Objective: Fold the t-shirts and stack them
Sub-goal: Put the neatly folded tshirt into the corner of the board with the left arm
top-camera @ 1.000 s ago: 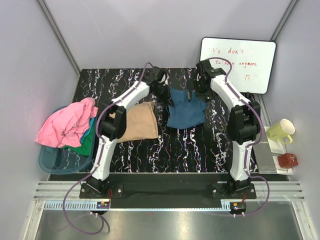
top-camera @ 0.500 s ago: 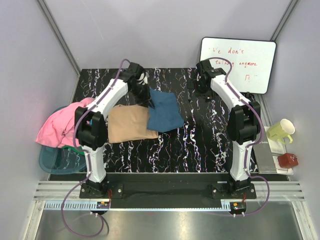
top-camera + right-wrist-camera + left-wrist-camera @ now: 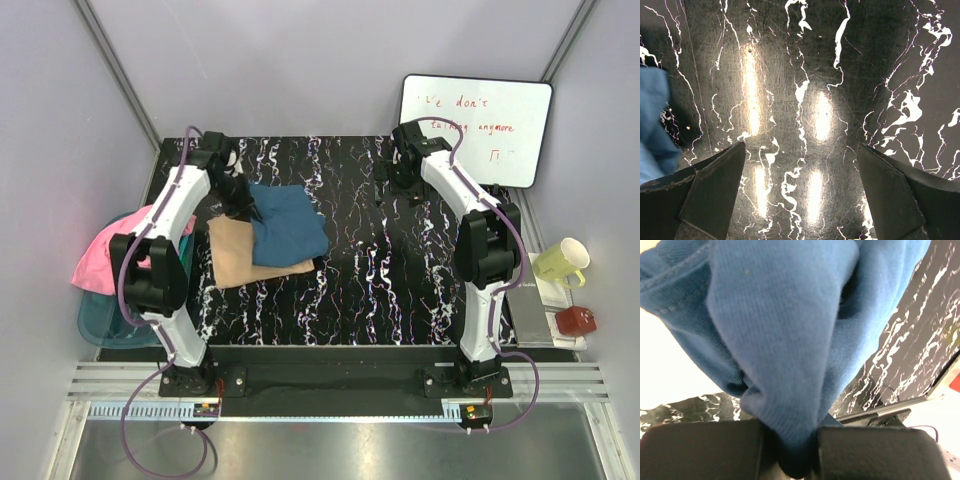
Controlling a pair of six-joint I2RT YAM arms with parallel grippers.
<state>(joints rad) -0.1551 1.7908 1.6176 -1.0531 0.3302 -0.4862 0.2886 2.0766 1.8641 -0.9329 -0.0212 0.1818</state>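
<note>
My left gripper should next move down over the tan shirt's basket-side edge (image 3: pixel 217 236) to let go of the blue cloth, because that edge is below and to the left in the top view.
A folded teal-blue t-shirt (image 3: pixel 290 225) lies partly over a folded tan t-shirt (image 3: pixel 232 255) at the table's left. My left gripper (image 3: pixel 240 200) is shut on the blue shirt's far left edge; in the left wrist view the blue cloth (image 3: pixel 780 340) bunches between the two black fingers (image 3: pixel 700 450), with the left gripper (image 3: pixel 795 460) pinching it. My right gripper (image 3: pixel 392 185) hangs open over bare table at the back right, apart from the shirts. Nothing lies between its fingers (image 3: pixel 705 185), and the right gripper (image 3: pixel 800 190) sees a blue cloth edge (image 3: pixel 652 120) at the left.
A teal basket (image 3: pixel 110 315) off the table's left edge holds a pink shirt (image 3: pixel 105 265) and a green one (image 3: pixel 180 275). A whiteboard (image 3: pixel 478 115) leans at the back right. A yellow-green mug (image 3: pixel 560 262) and a small red thing (image 3: pixel 577 320) sit on the right.
My left arm has swung left, dragging the blue shirt from the table's middle onto the tan shirt. The right gripper has stayed open at the back right.
</note>
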